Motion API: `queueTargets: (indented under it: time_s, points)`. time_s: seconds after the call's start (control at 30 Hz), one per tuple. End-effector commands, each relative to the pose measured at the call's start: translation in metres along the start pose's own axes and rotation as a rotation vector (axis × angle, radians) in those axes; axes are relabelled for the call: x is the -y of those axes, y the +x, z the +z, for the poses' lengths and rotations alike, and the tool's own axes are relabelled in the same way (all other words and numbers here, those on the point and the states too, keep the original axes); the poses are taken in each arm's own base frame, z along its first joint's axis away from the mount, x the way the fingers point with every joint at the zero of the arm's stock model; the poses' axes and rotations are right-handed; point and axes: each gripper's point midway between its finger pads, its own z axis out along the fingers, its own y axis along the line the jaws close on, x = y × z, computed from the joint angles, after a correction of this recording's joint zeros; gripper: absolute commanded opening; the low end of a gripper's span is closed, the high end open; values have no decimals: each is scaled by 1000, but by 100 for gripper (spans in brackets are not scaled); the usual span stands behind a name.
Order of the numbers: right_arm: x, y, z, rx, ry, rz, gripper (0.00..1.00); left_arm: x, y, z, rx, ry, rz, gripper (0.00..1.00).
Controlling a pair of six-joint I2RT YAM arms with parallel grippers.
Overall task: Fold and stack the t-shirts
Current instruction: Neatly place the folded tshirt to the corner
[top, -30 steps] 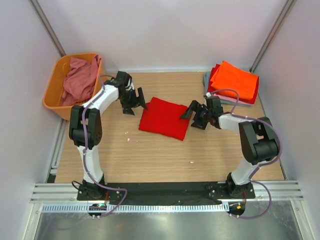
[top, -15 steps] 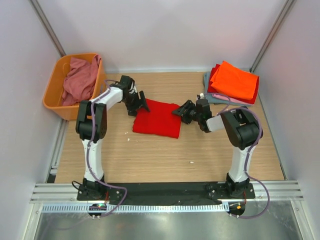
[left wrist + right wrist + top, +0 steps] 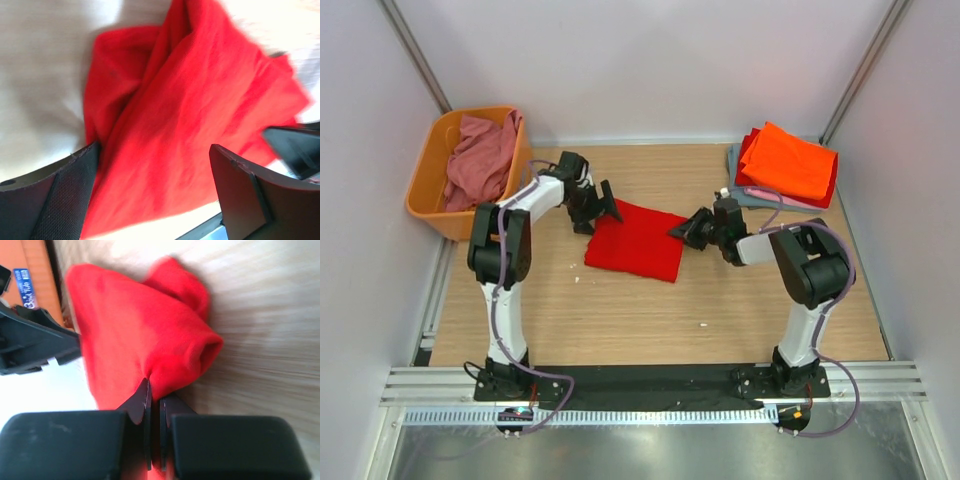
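Next, my right gripper lifts the folded red t-shirt (image 3: 635, 242) over, lowers and releases it. Outward of my right gripper, to its right in the top view, lies the orange-topped stack (image 3: 787, 164).
A folded bright red t-shirt (image 3: 635, 242) lies in the middle of the table. My left gripper (image 3: 601, 209) hovers open over its back left corner; in the left wrist view the red t-shirt (image 3: 190, 115) fills the space between the wide-apart fingers (image 3: 60, 200). My right gripper (image 3: 682, 230) is at the shirt's right edge. Seen from the right wrist, its jaws (image 3: 155, 395) are shut on a fold of the red t-shirt (image 3: 135, 330). A stack of folded t-shirts, with an orange one (image 3: 795, 160) on top, sits at the back right.
An orange plastic basket (image 3: 432, 165) at the back left holds a crumpled dusty rose shirt (image 3: 480, 155). A grey-blue shirt (image 3: 734, 160) shows under the stack. White walls close in the table on three sides.
My right gripper has gone from open to shut on the red shirt's right edge. The left gripper moved onto the back left corner, and the shirt shifted slightly left.
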Motion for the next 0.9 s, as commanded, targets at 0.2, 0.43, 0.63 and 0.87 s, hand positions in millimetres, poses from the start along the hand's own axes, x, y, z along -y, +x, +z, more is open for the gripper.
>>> queueTargets:
  time_s: [0.2, 0.43, 0.63, 0.87]
  points:
    - [-84, -72, -35, 79, 7, -192, 1, -14, 26, -120, 175, -219, 105, 91]
    - [-97, -105, -41, 87, 67, -236, 1, -51, 104, -163, 204, -272, 135, 92]
    - [-118, -152, -53, 129, 149, -307, 1, -56, 135, -198, 299, -227, 181, 93]
    - [-142, -201, -77, 163, 188, -338, 1, -57, 139, -206, 378, -198, 161, 96]
